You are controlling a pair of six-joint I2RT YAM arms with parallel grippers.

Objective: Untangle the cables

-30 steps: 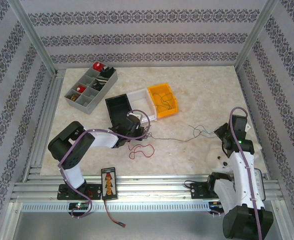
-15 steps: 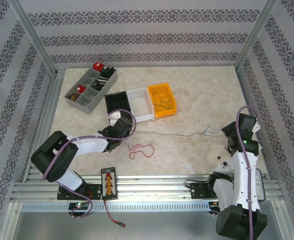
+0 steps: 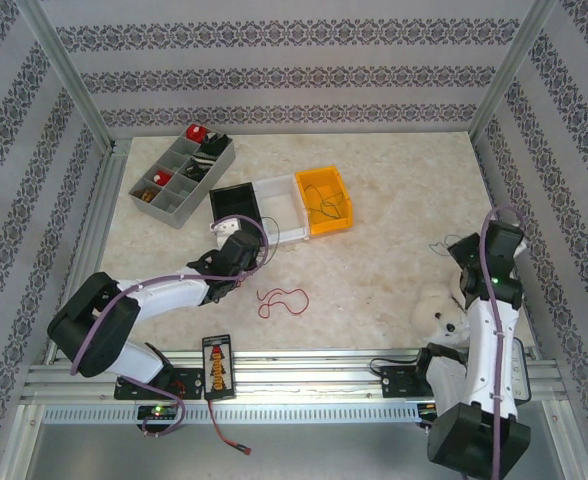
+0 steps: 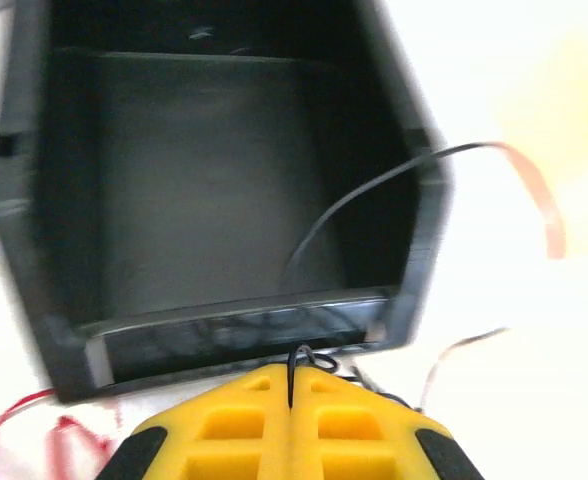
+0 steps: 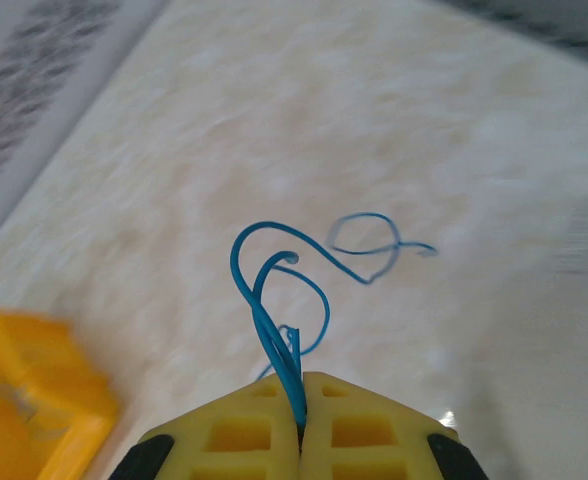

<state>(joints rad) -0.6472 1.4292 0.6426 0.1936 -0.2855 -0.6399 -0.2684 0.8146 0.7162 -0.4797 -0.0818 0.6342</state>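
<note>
The orange bin (image 5: 29, 400) stands outward of the right gripper across bare tabletop, so the gripper should swing outward across the table over that bin to let go of the blue cable (image 5: 274, 300).
My left gripper (image 3: 232, 232) is shut on a thin black cable (image 4: 374, 190), pinched at the fingertips (image 4: 291, 375). The cable arcs up over the near rim of the black bin (image 4: 224, 200), which stands just ahead of the fingers. A red cable (image 3: 281, 299) lies in loose loops on the table right of the left arm, and it shows again (image 4: 34, 420) in the left wrist view. Over the table's right side, my right gripper (image 3: 452, 248) is shut on a looped blue cable (image 5: 274, 300), clamped at the tips (image 5: 301, 385) above the surface.
A black bin (image 3: 236, 205), a white bin (image 3: 281, 205) and an orange bin (image 3: 325, 200) holding a thin wire stand in a row at centre. A grey divided organiser (image 3: 181, 172) sits at the back left. A white lump (image 3: 439, 310) lies by the right arm.
The wire stretched across the table between the grippers is gone. The right gripper pulled right with the blue cable, and the left arm drew back left with the black one.
</note>
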